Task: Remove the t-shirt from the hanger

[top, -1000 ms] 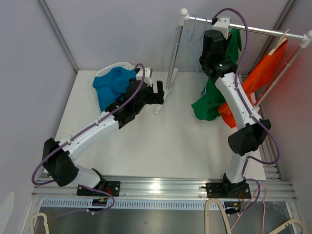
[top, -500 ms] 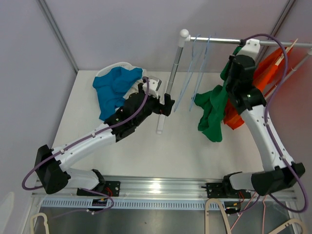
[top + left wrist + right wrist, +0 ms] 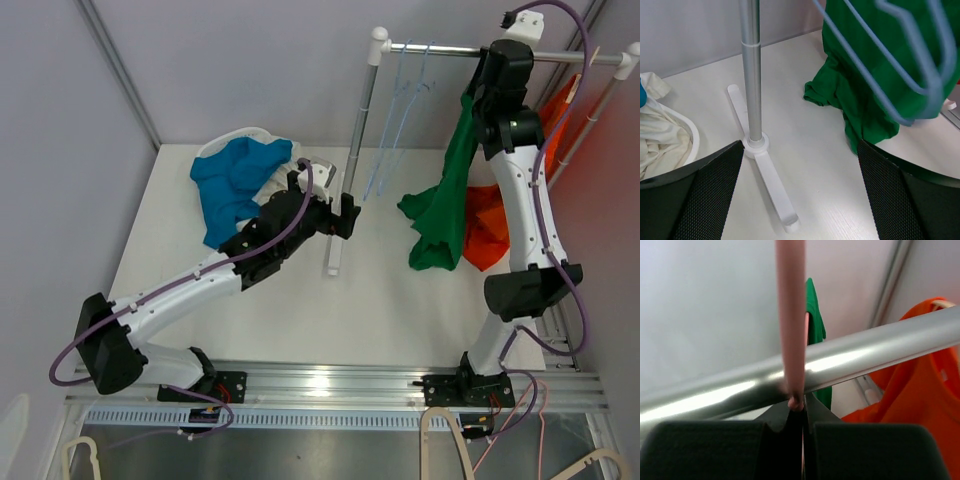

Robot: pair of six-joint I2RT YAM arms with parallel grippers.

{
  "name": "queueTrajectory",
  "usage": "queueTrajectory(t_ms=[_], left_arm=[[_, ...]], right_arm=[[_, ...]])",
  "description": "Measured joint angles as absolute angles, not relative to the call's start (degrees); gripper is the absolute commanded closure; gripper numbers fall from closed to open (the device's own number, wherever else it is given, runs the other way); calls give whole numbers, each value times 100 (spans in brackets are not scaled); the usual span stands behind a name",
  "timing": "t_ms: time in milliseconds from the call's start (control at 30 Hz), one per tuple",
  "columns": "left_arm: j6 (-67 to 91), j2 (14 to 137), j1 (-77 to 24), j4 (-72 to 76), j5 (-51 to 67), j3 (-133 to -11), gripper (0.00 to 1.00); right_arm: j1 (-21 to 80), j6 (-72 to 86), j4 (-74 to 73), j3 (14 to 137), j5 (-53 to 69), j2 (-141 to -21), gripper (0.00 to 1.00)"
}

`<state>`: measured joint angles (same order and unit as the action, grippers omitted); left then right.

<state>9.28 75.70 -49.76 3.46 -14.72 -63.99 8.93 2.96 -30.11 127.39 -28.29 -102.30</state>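
The shirt's lower hem is to the right in the top view, so my left gripper will next swing back and toward it, turning from the rack's foot.
A green t-shirt [image 3: 445,195] hangs from the rail [image 3: 440,49] of a clothes rack, its lower part bunched on the table. My right gripper [image 3: 503,72] is up at the rail. In the right wrist view it [image 3: 802,412] is shut on a pink hanger hook [image 3: 791,315] that crosses the silver rail [image 3: 850,360], with green fabric [image 3: 813,315] behind. My left gripper [image 3: 343,215] is open and empty, beside the rack pole [image 3: 751,75]. In the left wrist view the left gripper [image 3: 799,197] faces the rack's foot and the bare table, with the green t-shirt [image 3: 865,90] off to the upper right.
An orange t-shirt [image 3: 488,232] hangs to the right of the green one. Empty blue hangers [image 3: 400,95] hang on the left part of the rail. A white basket [image 3: 232,140] holding a blue garment [image 3: 232,180] stands at the back left. The rack's white foot [image 3: 771,187] lies on the table, well below my left gripper.
My right arm has risen to the right part of the rail, drawing the green t-shirt up and straighter. The left gripper has edged right, closer to the rack pole.
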Motion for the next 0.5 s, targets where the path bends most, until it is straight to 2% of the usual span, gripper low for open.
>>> queueTrajectory(t_ms=[133, 500], left_arm=[[891, 7596, -4976, 296, -1490, -6399, 0], [897, 7859, -4976, 237, -1594, -6545, 1]], right_arm=[[910, 296, -2978, 12551, -2589, -10307, 100], [926, 314, -2864, 10910, -2008, -8665, 100]])
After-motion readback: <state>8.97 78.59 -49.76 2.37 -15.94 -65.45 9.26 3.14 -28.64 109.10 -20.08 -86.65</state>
